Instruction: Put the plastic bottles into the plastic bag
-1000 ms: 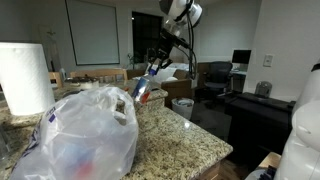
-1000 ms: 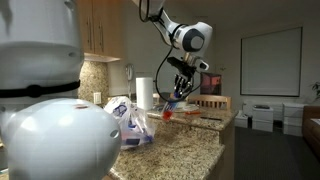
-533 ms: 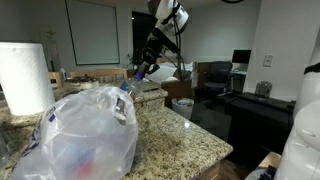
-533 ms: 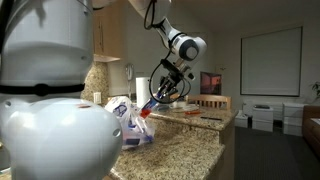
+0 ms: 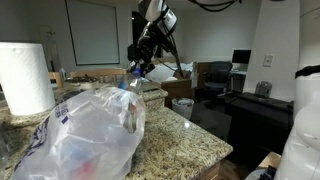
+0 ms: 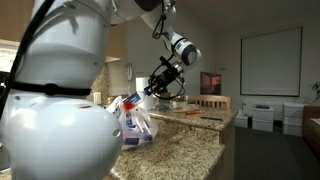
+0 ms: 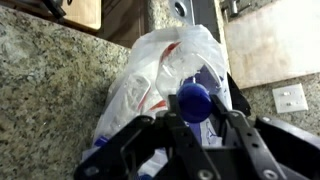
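Note:
The bottle is still hanging above the bag's opening. My gripper should move it farther down over the bag next, to let go of it inside.
My gripper (image 7: 196,120) is shut on a clear plastic bottle with a blue cap (image 7: 193,100). It holds the bottle right above the open mouth of the whitish plastic bag (image 7: 160,70). In both exterior views the gripper (image 5: 141,62) (image 6: 157,84) hangs tilted over the top of the bag (image 5: 90,135) (image 6: 130,115), with the bottle (image 5: 133,76) pointing down at it. Red and blue shapes show through the bag's wall; I cannot tell what they are. No other bottles show outside the bag.
The bag lies on a speckled granite counter (image 5: 185,140) whose edge drops off at the right. A white paper towel roll (image 5: 25,75) stands behind the bag. A wall socket (image 7: 290,97) and wooden cupboards (image 6: 100,30) are at the wall.
The gripper has carried the bottle from over the counter's middle to above the bag's mouth. The bag's top has shifted and bulged a little.

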### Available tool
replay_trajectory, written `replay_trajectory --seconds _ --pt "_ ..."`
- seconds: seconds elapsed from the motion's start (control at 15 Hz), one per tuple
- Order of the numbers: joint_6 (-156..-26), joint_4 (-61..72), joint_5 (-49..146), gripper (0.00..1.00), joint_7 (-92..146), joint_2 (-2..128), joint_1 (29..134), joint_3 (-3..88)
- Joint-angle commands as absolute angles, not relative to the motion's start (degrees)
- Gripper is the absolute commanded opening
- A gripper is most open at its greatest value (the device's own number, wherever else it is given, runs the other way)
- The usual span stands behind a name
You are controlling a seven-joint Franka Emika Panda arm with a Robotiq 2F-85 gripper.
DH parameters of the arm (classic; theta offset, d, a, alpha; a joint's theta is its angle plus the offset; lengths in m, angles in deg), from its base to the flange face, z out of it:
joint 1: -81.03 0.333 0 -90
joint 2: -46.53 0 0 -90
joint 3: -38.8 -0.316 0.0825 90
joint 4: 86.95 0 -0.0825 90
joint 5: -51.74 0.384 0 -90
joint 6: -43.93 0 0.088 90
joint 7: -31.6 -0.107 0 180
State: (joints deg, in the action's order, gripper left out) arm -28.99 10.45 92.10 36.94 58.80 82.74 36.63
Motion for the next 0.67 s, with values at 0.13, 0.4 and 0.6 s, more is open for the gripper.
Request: replay_trajectory --seconds 0.13,0.4,0.6 --pt "-27.9 4.0 92.7 0.13 32.8 67.2 85.2 34.3" --pt "-37.8 3.7 92.2 0.13 29.2 69.7 88.4 33.9" --pt "-45.8 4.3 92.3 0.13 26.2 70.4 90.7 32.8"
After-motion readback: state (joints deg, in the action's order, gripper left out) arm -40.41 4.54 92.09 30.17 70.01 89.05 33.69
